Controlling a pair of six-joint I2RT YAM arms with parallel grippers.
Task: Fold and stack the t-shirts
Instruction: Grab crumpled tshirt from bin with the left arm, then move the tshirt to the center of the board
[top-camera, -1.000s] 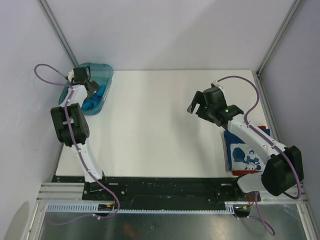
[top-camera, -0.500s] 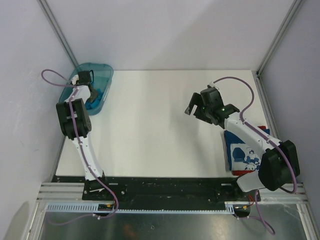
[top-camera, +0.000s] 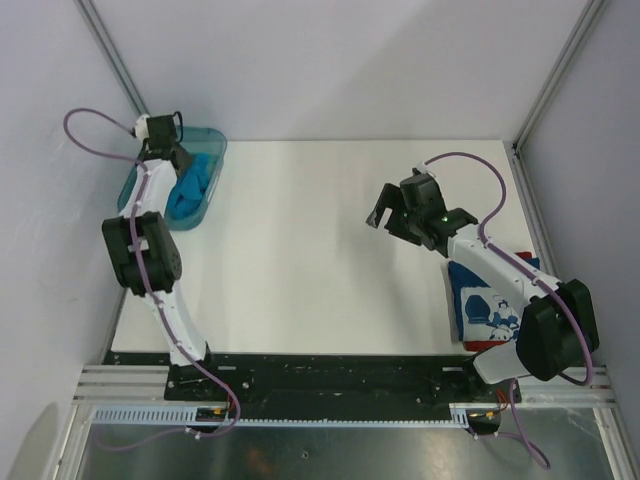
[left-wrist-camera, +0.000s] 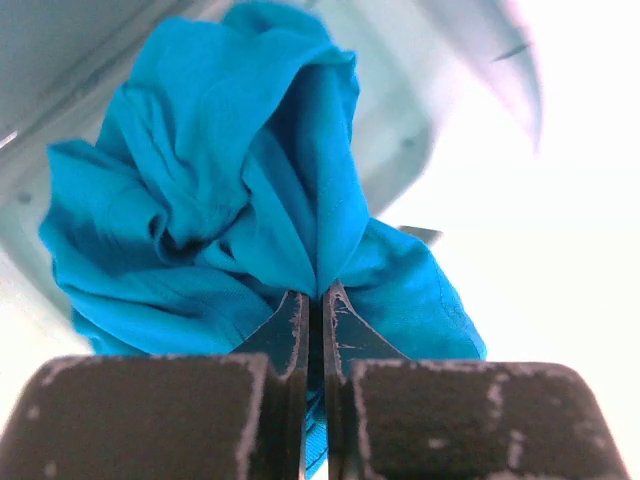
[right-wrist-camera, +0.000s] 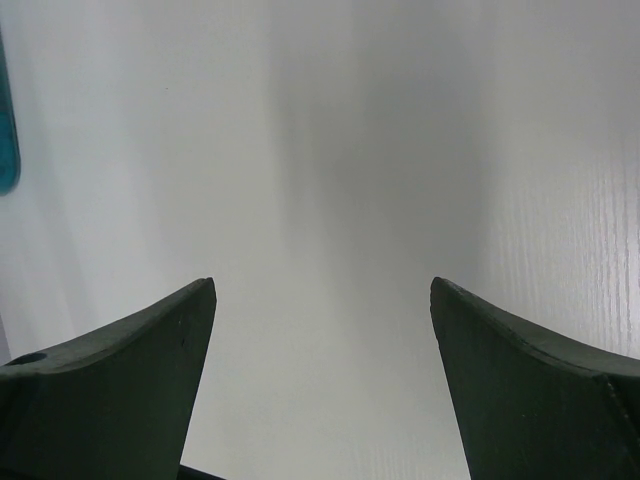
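The table's middle (top-camera: 303, 243) is bare, so my left gripper should lift away from the bin next and swing to the right in the top view, over that middle.
A crumpled teal-blue t-shirt (top-camera: 192, 185) (left-wrist-camera: 230, 190) hangs partly out of the translucent teal bin (top-camera: 208, 150) at the table's far left. My left gripper (top-camera: 168, 152) (left-wrist-camera: 321, 293) is shut on a fold of that shirt, the cloth bunching up from between its tips. A folded dark blue t-shirt (top-camera: 487, 308) with a white cartoon print and a red edge lies at the table's near right, partly under the right arm. My right gripper (top-camera: 392, 214) (right-wrist-camera: 322, 285) hovers open over bare white table right of centre, with nothing between its fingers.
The white table (top-camera: 300, 260) is bounded by grey walls and aluminium posts at the back corners. The bin sits at the far left corner against the wall. A sliver of teal (right-wrist-camera: 6, 150) shows at the left edge of the right wrist view.
My left gripper has closed on the teal-blue t-shirt and lifted, pulling cloth up out of the bin. The right gripper drifted slightly left and stayed open.
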